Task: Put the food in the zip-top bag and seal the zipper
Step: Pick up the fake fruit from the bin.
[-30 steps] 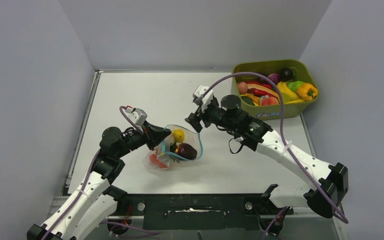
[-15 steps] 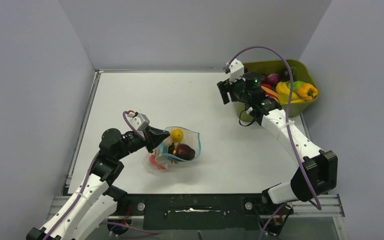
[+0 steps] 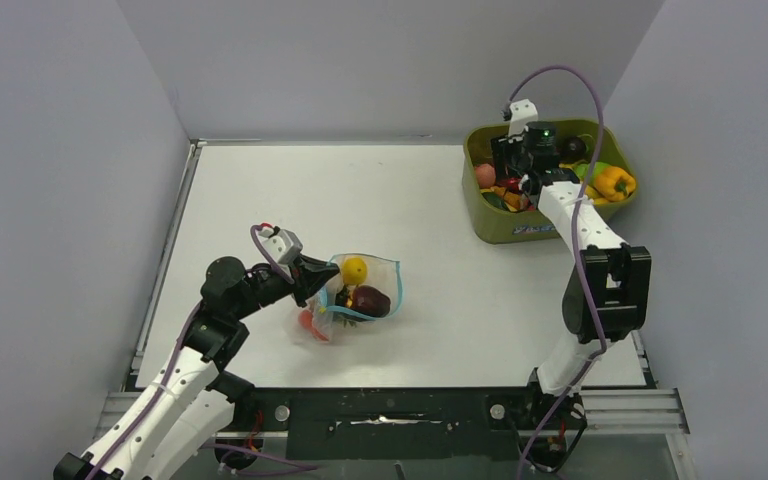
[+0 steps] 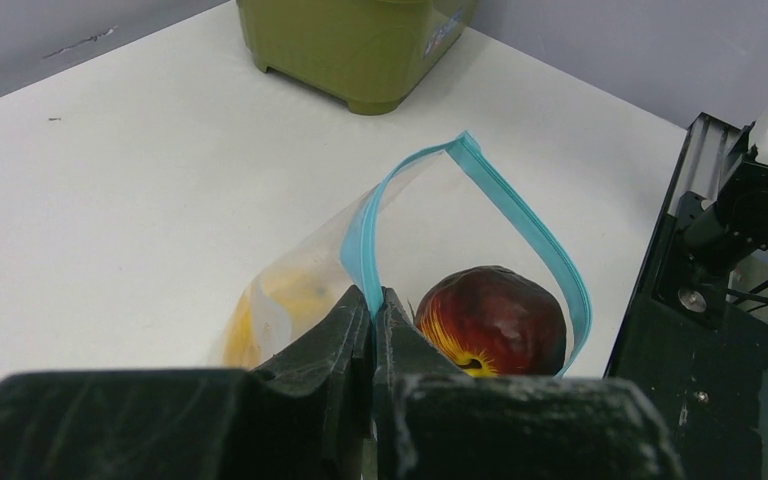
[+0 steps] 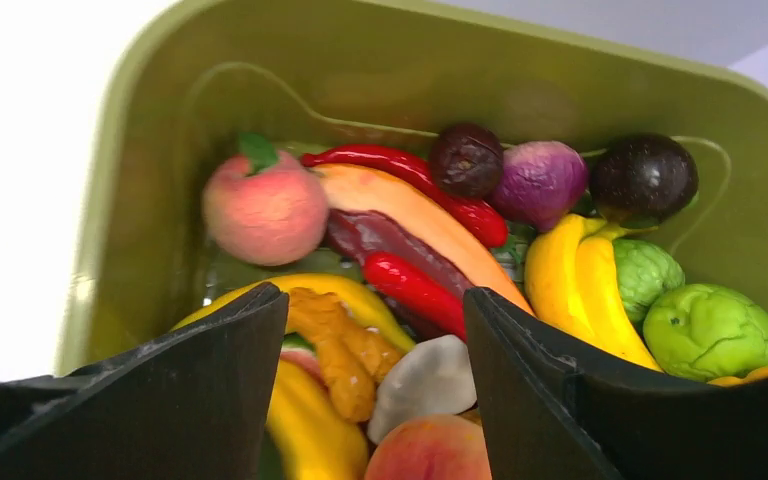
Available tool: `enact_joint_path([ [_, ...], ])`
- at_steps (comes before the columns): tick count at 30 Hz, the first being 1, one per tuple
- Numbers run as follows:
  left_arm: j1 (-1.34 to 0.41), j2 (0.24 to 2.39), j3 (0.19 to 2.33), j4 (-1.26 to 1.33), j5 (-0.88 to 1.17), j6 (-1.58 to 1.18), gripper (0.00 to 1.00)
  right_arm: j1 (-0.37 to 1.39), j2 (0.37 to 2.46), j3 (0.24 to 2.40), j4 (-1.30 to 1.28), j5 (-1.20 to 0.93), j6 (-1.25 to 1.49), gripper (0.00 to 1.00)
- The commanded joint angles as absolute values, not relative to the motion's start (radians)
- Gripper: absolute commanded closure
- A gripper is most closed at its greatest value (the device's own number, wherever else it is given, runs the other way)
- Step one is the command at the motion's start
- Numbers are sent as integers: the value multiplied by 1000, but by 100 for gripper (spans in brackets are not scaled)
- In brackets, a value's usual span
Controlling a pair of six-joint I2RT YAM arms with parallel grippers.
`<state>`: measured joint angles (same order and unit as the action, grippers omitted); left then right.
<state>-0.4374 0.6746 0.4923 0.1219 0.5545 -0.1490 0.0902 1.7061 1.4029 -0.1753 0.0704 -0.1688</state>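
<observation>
The small dark plum beside the purple piece lies below and beyond my open fingers, so my right gripper should next lower outward into the tub, onto the plum.
The clear zip-top bag (image 3: 372,268) lies on the table with its mouth held open. Inside it are a yellow piece (image 3: 356,269), a dark maroon piece (image 3: 371,300) and a red piece (image 3: 309,321). My left gripper (image 3: 320,283) is shut on the bag's teal-blue zipper strip (image 4: 364,247); the maroon piece (image 4: 492,319) sits just right of the jaws. My right gripper (image 3: 511,178) is open and empty over the olive tub (image 3: 516,226), above the toy food: ginger-like orange piece (image 5: 342,350), white piece (image 5: 424,381), red chili (image 5: 415,290), peach (image 5: 264,208).
The tub (image 5: 140,150) at the back right holds several more pieces: bananas (image 5: 584,284), green pieces (image 5: 710,328), dark plums (image 5: 643,176), a yellow pepper (image 3: 614,182). The black frame (image 4: 700,280) at the table's near edge is close to the bag.
My right arm swung from beside the bag back to the right and now reaches into the tub. The left gripper kept hold of the bag's edge, barely moving.
</observation>
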Motion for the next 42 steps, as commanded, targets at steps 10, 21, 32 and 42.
enact_joint_path([
  [10, -427, 658, 498, 117, 536, -114, 100, -40, 1979, 1668, -67, 59, -123, 32],
  [21, -412, 658, 497, 123, 539, -114, 100, -65, 2163, 1847, -111, 13, -133, 32],
  [32, -403, 662, 494, 135, 550, -123, 100, -72, 2250, 1919, -140, 0, -147, 28],
  [42, -403, 654, 492, 135, 550, -127, 100, -73, 2283, 1923, -135, 30, -186, 28],
])
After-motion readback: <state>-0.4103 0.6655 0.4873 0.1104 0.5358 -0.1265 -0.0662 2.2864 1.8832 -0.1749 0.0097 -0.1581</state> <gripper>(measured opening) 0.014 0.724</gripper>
